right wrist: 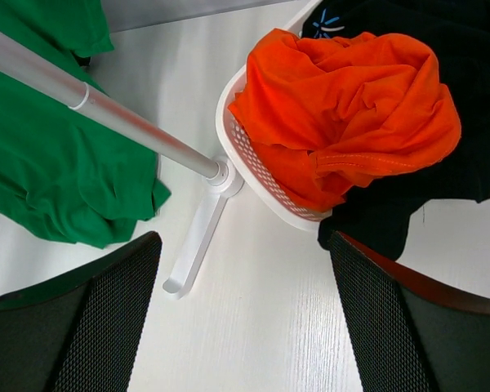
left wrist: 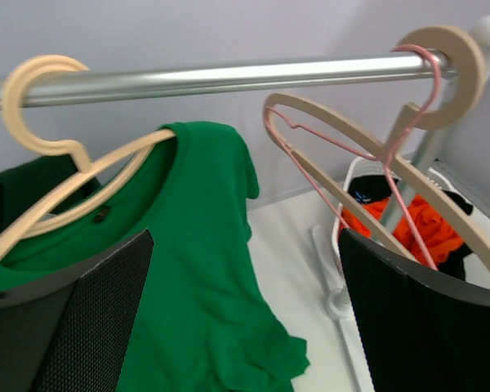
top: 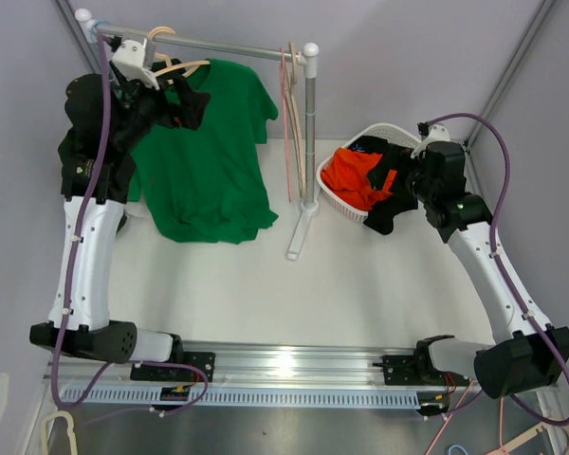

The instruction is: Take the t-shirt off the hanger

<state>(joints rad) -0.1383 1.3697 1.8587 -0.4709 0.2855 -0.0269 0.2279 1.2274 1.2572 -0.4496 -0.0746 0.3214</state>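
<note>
I will next move my left gripper outward and to the left in the top view, onto the hanger's neck just below its hook, because its plastic shows above the t-shirt's collar.
A green t-shirt [top: 204, 161] hangs from a beige plastic hanger [top: 175, 66] at the left end of the rail [top: 228, 45], and its hem lies bunched on the table. In the left wrist view the hanger [left wrist: 73, 175] has both arms inside the collar of the t-shirt [left wrist: 204, 269]. My left gripper [top: 188, 102] is up beside the hanger and collar, open, with nothing between its fingers [left wrist: 90, 327]. My right gripper [top: 389, 185] hovers open at the basket's near edge, holding nothing.
Empty beige and pink hangers [left wrist: 351, 139] hang at the rail's right end by the upright post [top: 310, 123] with its foot [right wrist: 196, 237]. A white basket [right wrist: 253, 163] holds an orange garment [right wrist: 351, 106], with a black garment [right wrist: 441, 188] over its rim.
</note>
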